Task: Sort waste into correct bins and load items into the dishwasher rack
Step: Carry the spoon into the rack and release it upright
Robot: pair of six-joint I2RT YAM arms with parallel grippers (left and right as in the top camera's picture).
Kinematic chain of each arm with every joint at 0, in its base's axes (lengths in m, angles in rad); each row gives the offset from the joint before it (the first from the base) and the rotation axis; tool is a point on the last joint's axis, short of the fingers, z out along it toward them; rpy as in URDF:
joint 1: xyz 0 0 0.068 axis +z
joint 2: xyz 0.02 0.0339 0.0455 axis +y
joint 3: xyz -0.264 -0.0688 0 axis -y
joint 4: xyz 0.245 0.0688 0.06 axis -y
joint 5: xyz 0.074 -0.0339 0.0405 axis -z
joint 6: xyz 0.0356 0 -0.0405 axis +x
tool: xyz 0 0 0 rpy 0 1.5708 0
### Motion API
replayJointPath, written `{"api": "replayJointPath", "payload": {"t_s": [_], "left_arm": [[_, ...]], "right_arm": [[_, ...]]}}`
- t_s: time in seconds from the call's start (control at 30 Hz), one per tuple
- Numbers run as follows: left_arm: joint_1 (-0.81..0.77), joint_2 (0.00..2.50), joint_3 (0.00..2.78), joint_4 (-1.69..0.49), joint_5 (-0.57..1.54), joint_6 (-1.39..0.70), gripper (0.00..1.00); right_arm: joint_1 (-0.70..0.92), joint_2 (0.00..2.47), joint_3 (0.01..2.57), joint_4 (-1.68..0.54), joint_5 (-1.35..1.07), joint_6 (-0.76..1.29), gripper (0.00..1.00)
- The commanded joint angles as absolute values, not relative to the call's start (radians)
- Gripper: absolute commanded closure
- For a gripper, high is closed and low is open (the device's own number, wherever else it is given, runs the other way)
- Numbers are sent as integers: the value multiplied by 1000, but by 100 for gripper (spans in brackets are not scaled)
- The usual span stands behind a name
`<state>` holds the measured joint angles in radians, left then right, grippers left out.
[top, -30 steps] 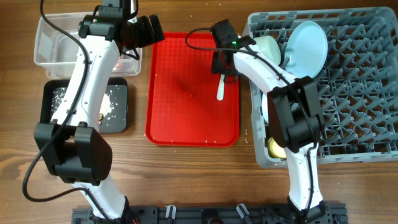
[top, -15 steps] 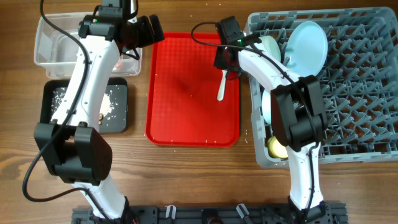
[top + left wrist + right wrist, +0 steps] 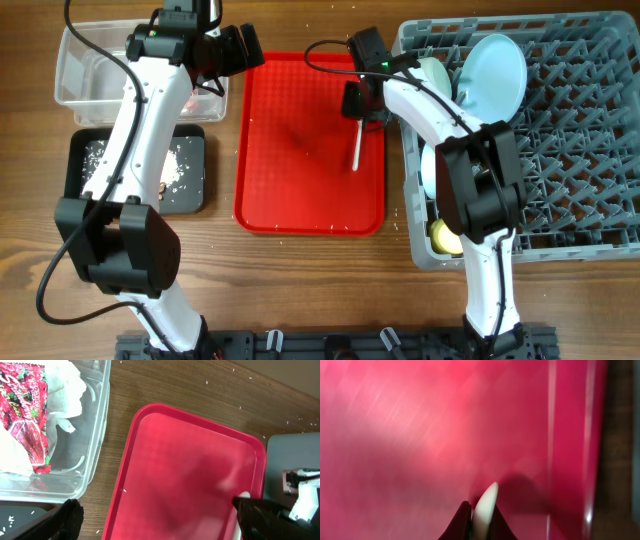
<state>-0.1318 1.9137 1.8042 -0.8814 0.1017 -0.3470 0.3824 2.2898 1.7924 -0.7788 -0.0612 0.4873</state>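
The right gripper moves up, then right in the overhead view, and releases the utensil [image 3: 356, 148] by the blue plate's near end [image 3: 493, 110] next, as bowls line the rack's edge.
My right gripper [image 3: 362, 106] [image 3: 480, 521] is shut on a white plastic utensil [image 3: 356, 148] [image 3: 486, 504] over the right side of the flat red tray [image 3: 300, 170]. I cannot tell whether it is the fork or the spoon. My left gripper [image 3: 240, 48] [image 3: 157, 512] is open and empty between the clear tub [image 3: 80, 60] and the red tray. The tub holds the red wrapper [image 3: 27, 415] and white napkin [image 3: 62, 385]. The black tray [image 3: 75, 150] holds crumbs [image 3: 185, 165]. The grey rack [image 3: 580, 150] holds the blue plate [image 3: 495, 75], a bowl [image 3: 432, 75] and the yellow cup [image 3: 440, 237].
The clear tub stands at the back left with the black tray in front of it. The red tray lies in the middle and the rack fills the right side. Small crumbs lie on the wood round the red tray. Both arms reach across from the front edge.
My right gripper has shifted slightly right and the utensil has turned in its hold, now showing as a thin line pointing toward the front. The left arm has not moved.
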Motion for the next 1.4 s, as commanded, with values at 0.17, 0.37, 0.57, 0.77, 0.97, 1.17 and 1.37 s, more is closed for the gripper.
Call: {"api": "replayJointPath", "payload": {"t_s": [0.17, 0.37, 0.57, 0.77, 0.97, 1.17, 1.37], "left_arm": [[-133, 1902, 1818, -879, 99, -353, 0], [-133, 1902, 1818, -879, 99, -353, 0], [-133, 1902, 1818, -879, 99, -353, 0], [-133, 1902, 1818, -879, 99, -353, 0], [-133, 1902, 1818, -879, 99, -353, 0], [-133, 1902, 1818, -879, 99, -353, 0], [-133, 1902, 1818, -878, 99, -353, 0]], "right_arm": [[386, 1809, 1831, -928, -37, 370, 96], [340, 1597, 1831, -1134, 170, 431, 96], [227, 1573, 1820, -1263, 196, 474, 96], [92, 1573, 1766, -1288, 202, 474, 96], [-16, 1573, 1631, -1246, 240, 474, 96], [-71, 1575, 1441, -1029, 239, 371, 96], [-86, 1580, 1240, -757, 239, 285, 96]]}}
